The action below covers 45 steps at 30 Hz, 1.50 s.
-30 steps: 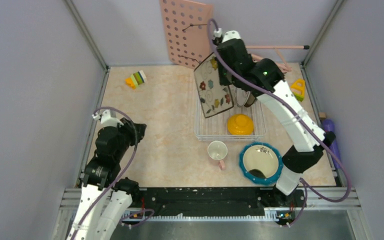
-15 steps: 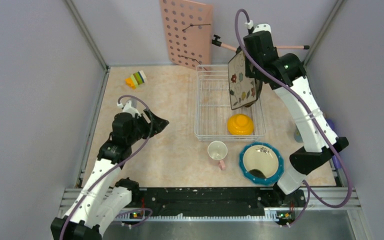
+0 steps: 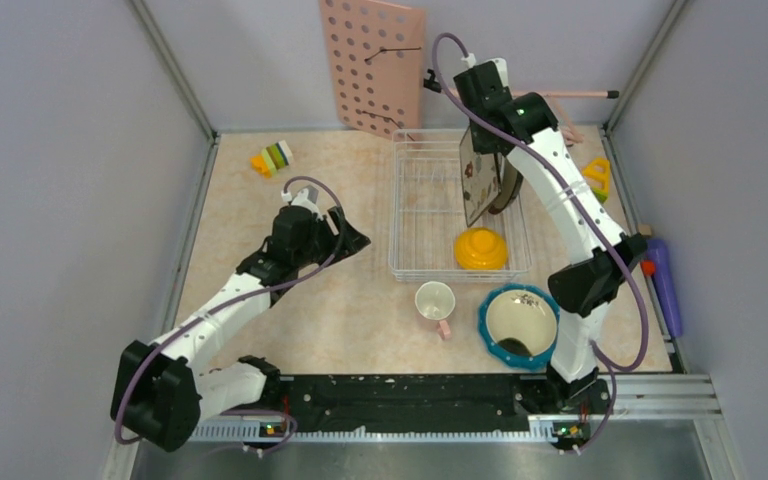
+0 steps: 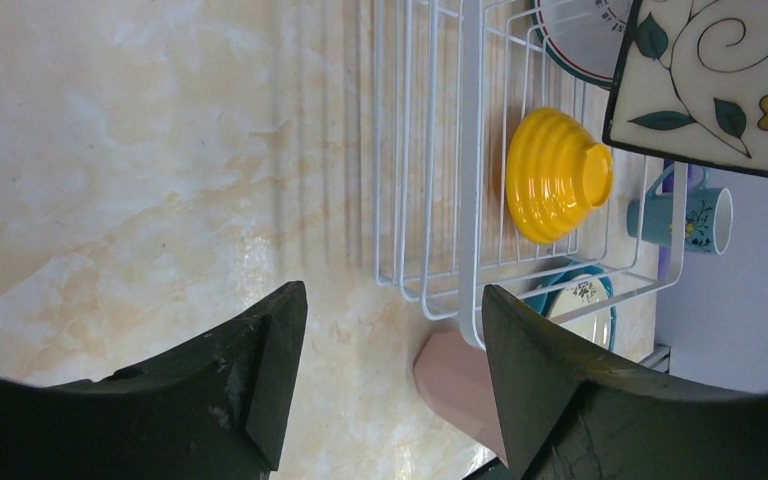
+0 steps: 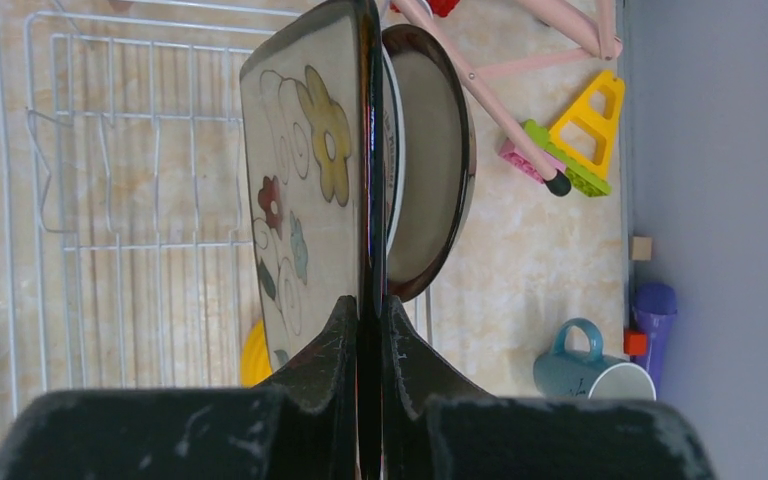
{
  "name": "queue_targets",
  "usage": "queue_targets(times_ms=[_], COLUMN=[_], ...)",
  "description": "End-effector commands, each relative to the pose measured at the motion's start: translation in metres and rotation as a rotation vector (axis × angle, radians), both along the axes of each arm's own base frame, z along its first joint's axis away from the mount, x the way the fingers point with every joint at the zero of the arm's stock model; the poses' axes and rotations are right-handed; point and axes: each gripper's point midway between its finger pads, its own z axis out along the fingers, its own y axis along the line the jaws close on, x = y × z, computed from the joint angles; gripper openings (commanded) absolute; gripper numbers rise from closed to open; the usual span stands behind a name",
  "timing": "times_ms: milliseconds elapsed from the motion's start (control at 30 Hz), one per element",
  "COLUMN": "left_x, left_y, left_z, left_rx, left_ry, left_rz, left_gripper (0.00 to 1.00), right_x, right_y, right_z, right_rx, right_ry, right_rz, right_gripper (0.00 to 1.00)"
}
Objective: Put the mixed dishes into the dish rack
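Observation:
The robot's right gripper will next lower the square floral plate [image 3: 480, 180], already upright, into the rack slot beside the round plates and let go of its edge, since that slot is below.
My right gripper [image 3: 486, 135] [image 5: 370, 318] is shut on the edge of the square floral plate [image 3: 480, 180] [image 5: 305, 180] and holds it upright over the right side of the white wire dish rack [image 3: 396, 215] [image 5: 110, 120]. The plate is just left of the brown-rimmed round plate [image 3: 507, 190] [image 5: 430, 170] standing in the rack. The yellow-orange bowl [image 3: 480, 248] [image 4: 555, 175] lies upside down in the rack. The pink cup [image 3: 435, 300] [image 4: 455, 385] and the teal dish [image 3: 521, 325] sit in front of the rack. The small blue cup [image 5: 585, 370] [image 4: 695, 218] lies to its right. My left gripper [image 3: 355, 240] [image 4: 392, 295] is open and empty, left of the rack.
A pink pegboard [image 3: 372, 65] leans on the back wall. Toy blocks [image 3: 272, 158] lie at the back left, and a yellow toy [image 3: 596, 175] and a purple object [image 3: 663, 280] at the right wall. A pink rod [image 3: 560, 95] crosses behind the rack.
My right gripper carried the floral plate from the rack's left side to its right side and turned it upright. My left arm reached out from the near left towards the rack.

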Motion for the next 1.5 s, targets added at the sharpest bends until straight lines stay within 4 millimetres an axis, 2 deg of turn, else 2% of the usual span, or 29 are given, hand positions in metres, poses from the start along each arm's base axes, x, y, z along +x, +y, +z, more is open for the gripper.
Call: queue_targets(times_ms=[0, 200, 300, 500, 700, 867, 967, 1200, 1400, 1467], left_x=[0.026, 0.035, 0.039, 0.046, 0.049, 0.051, 0.052, 0.06, 0.061, 0.061], left_y=[-0.015, -0.031, -0.035, -0.041, -0.049, -0.054, -0.057, -0.06, -0.061, -0.061], left_z=[0.028, 0.019, 0.018, 0.015, 0.0, -0.011, -0.015, -0.012, -0.01, -0.009], left_rx=[-0.051, -0.054, -0.059, -0.055, -0.061, -0.056, -0.056, -0.058, -0.059, -0.058], left_ry=[-0.09, -0.033, -0.026, -0.014, 0.029, 0.061, 0.076, 0.053, 0.05, 0.047], left_rz=[-0.005, -0.065, -0.077, -0.09, -0.108, -0.117, -0.124, -0.129, -0.129, -0.129], left_gripper=[0.7, 0.69, 0.68, 0.65, 0.61, 0.58, 0.57, 0.52, 0.5, 0.5], right_x=[0.016, 0.023, 0.03, 0.045, 0.056, 0.066, 0.075, 0.094, 0.09, 0.086], right_y=[-0.031, -0.042, -0.043, -0.039, -0.037, -0.03, -0.025, -0.02, -0.023, -0.023], right_z=[0.079, 0.079, 0.073, 0.053, 0.036, 0.014, -0.001, -0.021, -0.023, -0.019], right_rx=[0.054, 0.054, 0.046, 0.028, 0.01, 0.012, 0.049, 0.191, 0.21, 0.213], right_ry=[-0.272, -0.277, -0.266, -0.236, -0.212, -0.177, -0.152, -0.104, -0.051, -0.047], right_rz=[-0.117, -0.133, -0.136, -0.147, -0.156, -0.148, -0.132, -0.079, -0.055, -0.048], right_gripper=[0.0, 0.0, 0.0, 0.0, 0.0, 0.0, 0.0, 0.0, 0.37, 0.56])
